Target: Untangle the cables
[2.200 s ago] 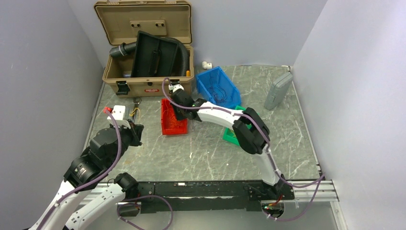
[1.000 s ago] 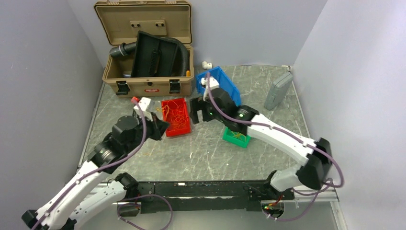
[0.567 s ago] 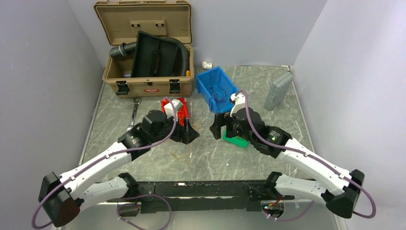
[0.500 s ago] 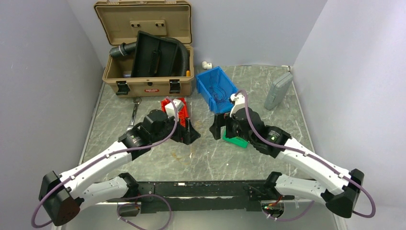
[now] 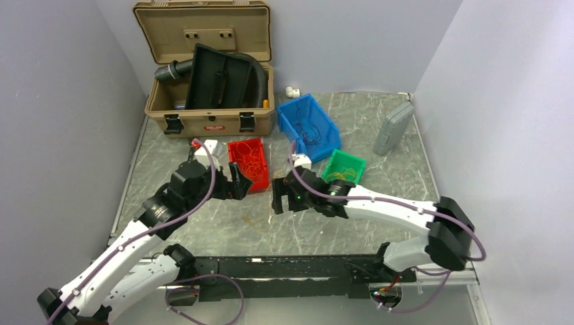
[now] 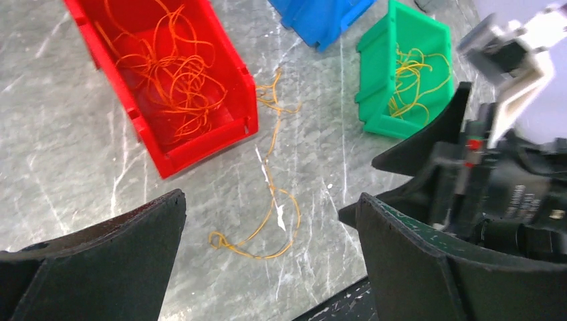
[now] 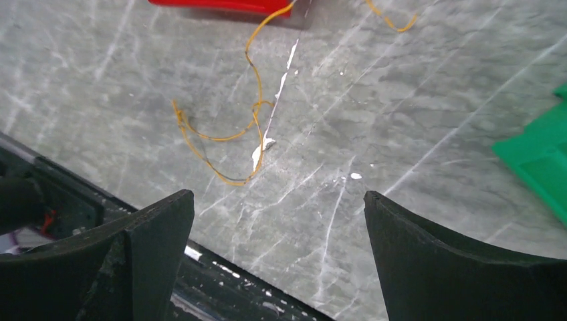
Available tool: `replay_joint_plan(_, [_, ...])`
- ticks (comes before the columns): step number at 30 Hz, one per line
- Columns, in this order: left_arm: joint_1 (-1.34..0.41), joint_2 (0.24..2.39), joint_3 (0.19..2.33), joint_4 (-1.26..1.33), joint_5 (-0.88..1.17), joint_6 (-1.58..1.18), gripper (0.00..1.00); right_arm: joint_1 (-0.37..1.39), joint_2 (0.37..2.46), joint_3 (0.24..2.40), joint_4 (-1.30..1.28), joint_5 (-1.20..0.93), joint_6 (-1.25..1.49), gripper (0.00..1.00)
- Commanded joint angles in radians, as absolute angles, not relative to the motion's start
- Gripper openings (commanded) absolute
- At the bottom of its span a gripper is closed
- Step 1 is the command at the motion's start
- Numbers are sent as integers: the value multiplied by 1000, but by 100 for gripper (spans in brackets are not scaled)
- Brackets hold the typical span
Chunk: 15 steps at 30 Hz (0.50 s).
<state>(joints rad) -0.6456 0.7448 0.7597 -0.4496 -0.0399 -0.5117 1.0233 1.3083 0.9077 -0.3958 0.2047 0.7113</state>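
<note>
The right gripper goes down and to the left in the top view onto the loose cable's crossing point(image 7: 257, 109) next, because the cable loops over itself there.
One loose orange cable point(image 6: 271, 200) lies looped on the marble table in front of the red bin point(image 6: 144, 130); it also shows as a thin cable point(image 7: 224, 137) in the right wrist view. More orange cables point(image 6: 170, 80) sit tangled in the red bin, and yellow cables point(image 6: 411, 77) in the green bin point(image 6: 374, 100). My left gripper point(image 5: 235, 183) hangs open above the loose cable, holding nothing. My right gripper point(image 5: 277, 201) is open and empty too, just right of that cable, facing the left one.
A blue bin point(image 5: 308, 122) holding thin dark wires stands behind the green bin point(image 5: 343, 166). An open tan case point(image 5: 210, 112) with a black hose is at the back left. A grey box point(image 5: 392, 127) leans at the back right. The black base rail point(image 7: 40, 207) runs along the near edge.
My left gripper has drawn back left, off the red bin. My right gripper has swung left toward the table's middle, uncovering the green bin. Both stand open over the loose orange cable.
</note>
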Motion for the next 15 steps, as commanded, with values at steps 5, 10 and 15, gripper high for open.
replay_joint_plan(5, [-616,613,674,-573,-43,-609,99,1042,1519,1018,-225,165,606,100])
replay_joint_plan(10, [-614,554,673,-635,-71,-600,99,1042,1633,1033,-159,170,634,99])
replay_joint_plan(15, [-611,541,691,-653,-92,-582,100,1083,1709,1037,-102,248,780,90])
